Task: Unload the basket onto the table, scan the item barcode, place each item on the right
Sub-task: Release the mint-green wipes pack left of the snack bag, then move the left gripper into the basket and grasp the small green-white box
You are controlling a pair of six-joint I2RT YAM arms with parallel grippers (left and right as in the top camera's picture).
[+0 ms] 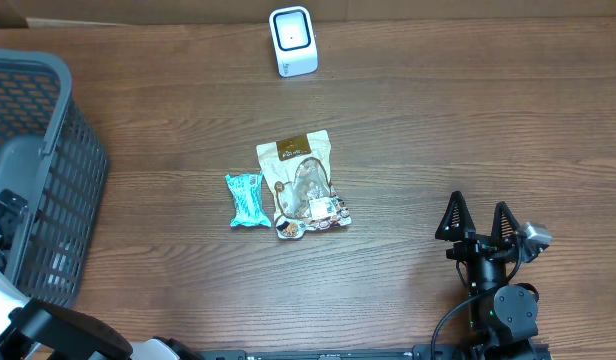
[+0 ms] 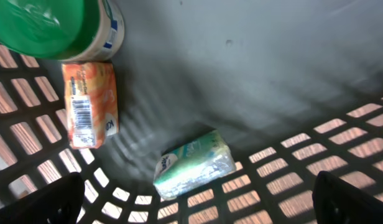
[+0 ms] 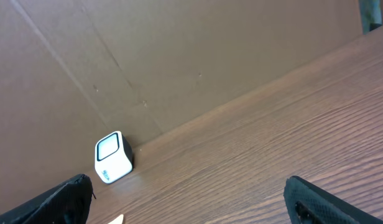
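Observation:
My left gripper comes down toward the grey basket's bottom next and closes across the green-white packet point(image 2: 193, 165), since that packet lies below, in line between the open fingers.
The white barcode scanner point(image 1: 293, 41) stands at the table's far edge, and in the right wrist view the scanner point(image 3: 113, 157) sits against a brown wall. A teal packet point(image 1: 246, 200) and a beige snack bag point(image 1: 303, 185) lie mid-table. My right gripper point(image 1: 478, 212) hovers open near the front right, nothing between its fingers point(image 3: 191, 208). My left gripper point(image 2: 194, 208) is open inside the grey basket point(image 1: 58, 75). It hangs over a green-white packet point(image 2: 193, 165), with an orange packet point(image 2: 90, 104) lying barcode up to its left.
A green-lidded jar point(image 2: 51, 28) stands in the basket's corner beside the orange packet. The basket's lattice wall point(image 2: 272, 193) runs close under the left fingers. Bare wood lies between the right gripper and the scanner.

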